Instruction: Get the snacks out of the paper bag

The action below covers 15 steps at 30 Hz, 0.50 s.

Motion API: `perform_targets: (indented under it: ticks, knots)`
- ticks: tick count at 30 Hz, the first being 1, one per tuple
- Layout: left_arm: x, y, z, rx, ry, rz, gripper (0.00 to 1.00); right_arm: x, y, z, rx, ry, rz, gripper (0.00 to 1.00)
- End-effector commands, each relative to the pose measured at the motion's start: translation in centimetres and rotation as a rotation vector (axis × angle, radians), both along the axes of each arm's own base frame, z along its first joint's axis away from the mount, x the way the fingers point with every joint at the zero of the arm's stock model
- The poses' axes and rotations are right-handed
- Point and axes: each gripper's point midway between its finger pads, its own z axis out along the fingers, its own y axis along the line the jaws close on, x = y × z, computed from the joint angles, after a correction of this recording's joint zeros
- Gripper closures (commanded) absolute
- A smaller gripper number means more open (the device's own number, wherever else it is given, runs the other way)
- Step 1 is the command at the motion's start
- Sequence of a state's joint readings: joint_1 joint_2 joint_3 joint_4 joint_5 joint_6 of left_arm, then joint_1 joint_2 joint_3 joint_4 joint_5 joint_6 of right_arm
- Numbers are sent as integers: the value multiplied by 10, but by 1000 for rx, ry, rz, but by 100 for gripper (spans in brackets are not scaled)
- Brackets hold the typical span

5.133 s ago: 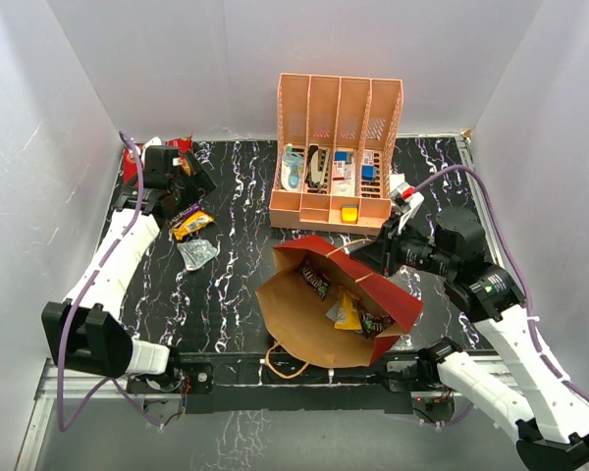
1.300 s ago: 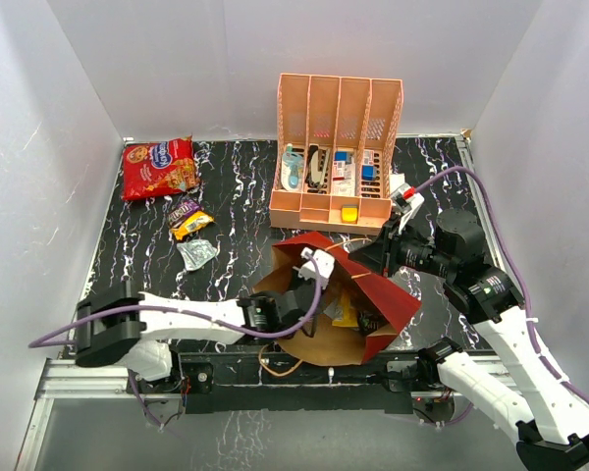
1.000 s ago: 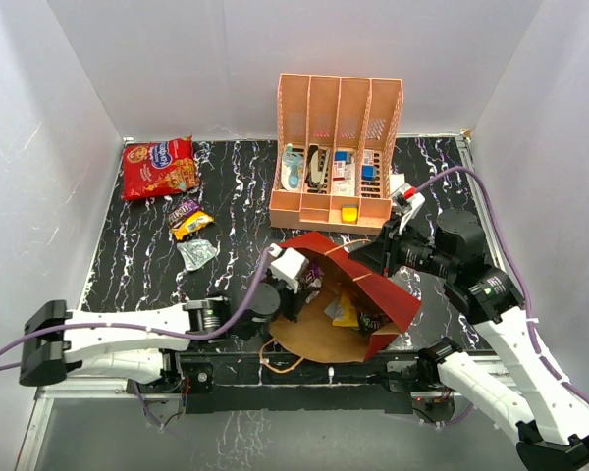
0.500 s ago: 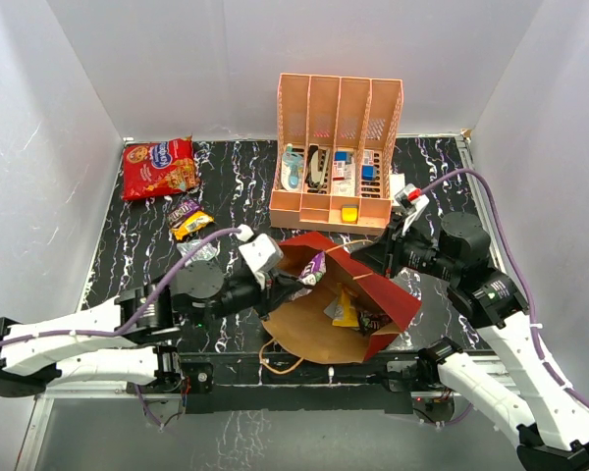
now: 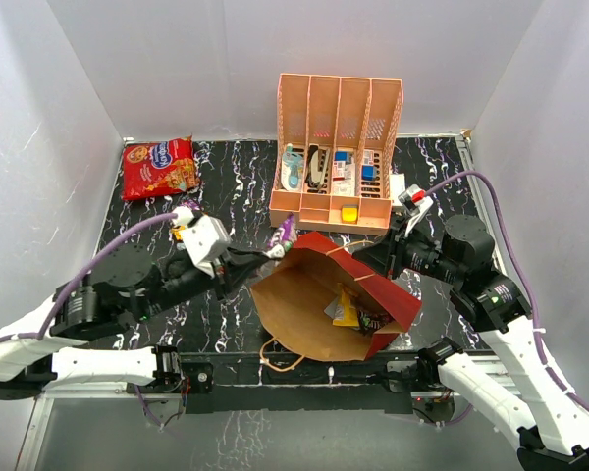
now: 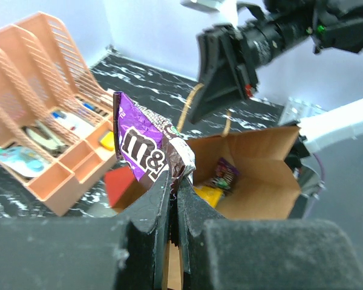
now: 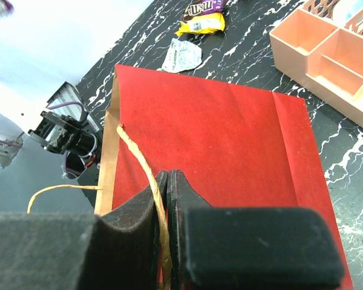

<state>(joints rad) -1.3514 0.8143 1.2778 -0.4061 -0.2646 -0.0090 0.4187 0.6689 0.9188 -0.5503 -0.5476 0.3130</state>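
Observation:
The candy packet (image 5: 284, 235) is already past the bag's rim, so my left gripper should swing away from the bag and down to let it go on the tabletop beside the silver packet.
The purple candy packet (image 5: 284, 235) hangs just past the left rim of the paper bag (image 5: 294, 319), and my left gripper (image 5: 271, 252) is shut on its lower edge. The left wrist view shows the packet (image 6: 146, 148) rising from the closed left gripper (image 6: 174, 188). Inside the bag (image 6: 261, 181) lie a yellow packet (image 5: 347, 312) and a dark packet (image 5: 375, 321). My right gripper (image 7: 167, 176) is shut on the bag's twine handle (image 7: 139, 160) above the red side (image 7: 230, 151). The red cookie bag (image 5: 159, 168) lies at the back left.
The peach rack (image 5: 336, 157) stands behind the bag. Brown and yellow packets (image 7: 201, 15) and a silver packet (image 7: 181, 55) lie on the table left of the bag, mostly under my left arm in the top view. A second twine handle (image 5: 280, 355) hangs at the front edge.
My left gripper has come out of the bag with the purple packet, moving left and back. The right gripper has kept its hold on the handle.

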Motion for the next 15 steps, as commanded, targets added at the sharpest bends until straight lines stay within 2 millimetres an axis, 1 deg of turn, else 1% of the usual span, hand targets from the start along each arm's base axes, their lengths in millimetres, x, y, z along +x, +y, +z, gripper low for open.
perform_targets:
  ticks: [1,4,6,7,9,10,11,13,15]
  knots:
    - [25,41,37,-31,-106,179,100,2,-1,10,15,-50,-11,92]
    - [50,66,45,-35,-140,369,100,3,0,9,15,-52,-11,92]
    - [68,83,43,-14,-168,526,100,3,0,8,14,-50,-9,92]
    - [78,92,39,28,-196,616,100,3,0,8,13,-49,-8,92]
    - [93,109,23,127,-228,799,100,3,0,7,12,-47,-11,92]
    - [99,117,10,211,-267,890,100,3,0,7,11,-46,-11,92]
    - [103,123,2,264,-305,965,100,3,-1,7,10,-47,-14,92]
    - [106,127,-13,312,-346,1032,100,3,-2,6,8,-49,-20,92]
    - [108,126,-31,280,-323,1030,100,3,-2,5,7,-49,-19,92]
